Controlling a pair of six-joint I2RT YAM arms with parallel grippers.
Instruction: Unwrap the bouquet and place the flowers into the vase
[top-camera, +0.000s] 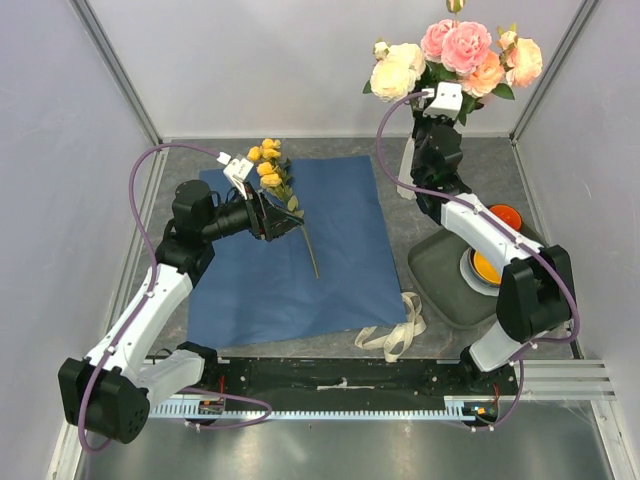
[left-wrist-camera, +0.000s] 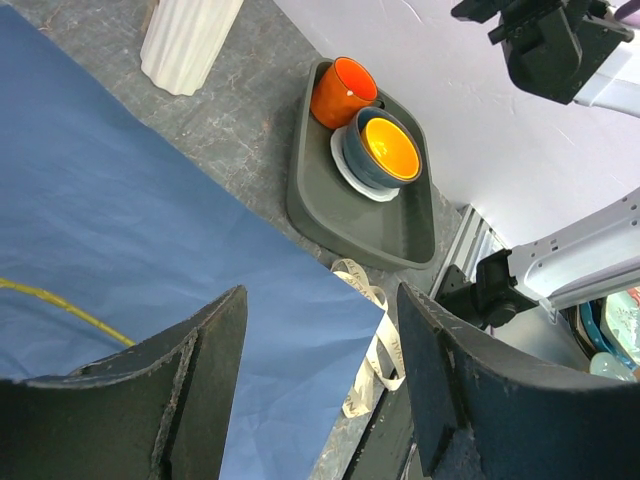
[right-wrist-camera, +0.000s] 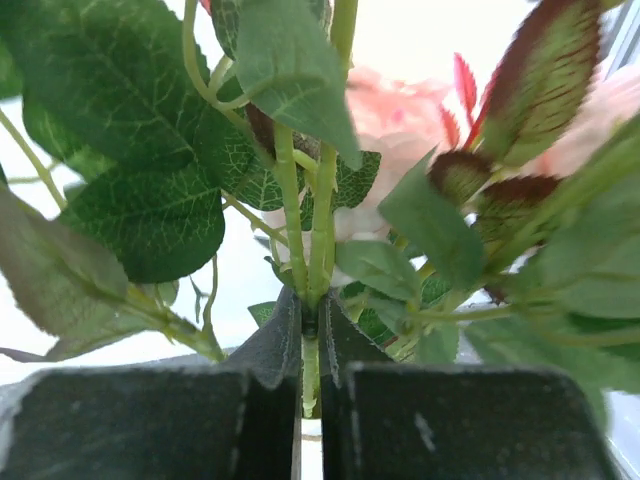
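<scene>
I should next tilt my left gripper downward and lower it, open, onto the sprig's stem beside the leaves, because that stem lies below it on the blue paper (top-camera: 310, 260).
My right gripper (right-wrist-camera: 311, 312) is shut on the green stems of the flowers (top-camera: 455, 55), a bunch of pink and cream roses held high at the back right. The white ribbed vase (top-camera: 407, 175) stands just below, mostly hidden behind the right arm, so I cannot tell whether the stems reach into it. A yellow-flowered sprig (top-camera: 268, 165) lies on the unfolded blue paper (top-camera: 310, 260), its stem (left-wrist-camera: 60, 305) passing beside my left finger. My left gripper (top-camera: 274, 216) hovers over that sprig, open (left-wrist-camera: 320, 300) with nothing between its fingers.
The cream ribbon (top-camera: 398, 332) lies loose at the paper's near right corner. A dark grey tray (top-camera: 440, 280) at the right holds an orange cup (left-wrist-camera: 342, 92) and a bowl (left-wrist-camera: 388, 150). Walls close in the back and sides.
</scene>
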